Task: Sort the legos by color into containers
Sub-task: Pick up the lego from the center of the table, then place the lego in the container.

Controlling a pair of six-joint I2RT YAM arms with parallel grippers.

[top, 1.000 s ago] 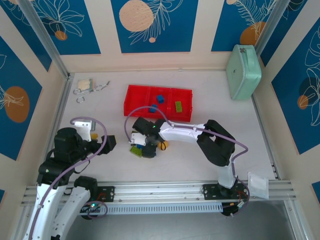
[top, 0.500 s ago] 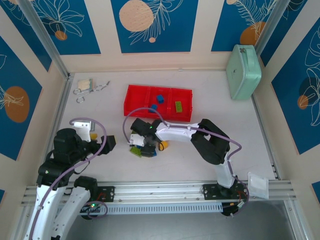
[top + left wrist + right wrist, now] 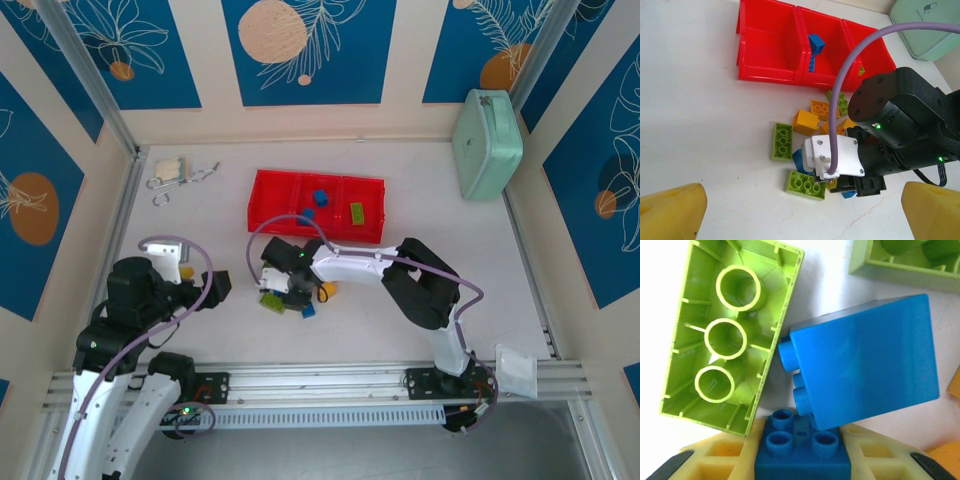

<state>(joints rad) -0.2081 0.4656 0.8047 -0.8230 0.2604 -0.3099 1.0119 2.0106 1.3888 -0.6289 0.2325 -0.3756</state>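
Observation:
The small dark blue lego will go up and outward in my right gripper, over the tray's middle section (image 3: 319, 203), and be released there, because that section has the blue legos.
My right gripper (image 3: 800, 447) is shut on a small dark blue lego (image 3: 799, 460), held between its yellow fingers (image 3: 722, 460). It is low over the loose pile, touching a bigger blue lego (image 3: 865, 360) lying on its side, next to an upturned light green lego (image 3: 730, 335). From above, the right gripper (image 3: 296, 297) is in front of the red tray (image 3: 268, 190), with the blue lego (image 3: 308, 311) at its near side. The tray's middle compartment (image 3: 827, 57) holds blue legos (image 3: 815, 45), and the right one holds a green lego (image 3: 356, 212). My left gripper (image 3: 215, 288) is open and empty, left of the pile.
Orange legos (image 3: 805, 121) and green legos (image 3: 782, 141) lie scattered between the tray and the right gripper. A mint-green case (image 3: 487, 143) stands at the back right. Metal clips (image 3: 175, 172) lie at the back left. The tray's left compartment (image 3: 765, 50) holds nothing.
The right arm's elbow has drawn slightly left, with its gripper staying low over the pile. A small blue lego now shows at the gripper's near side. The left arm has not moved.

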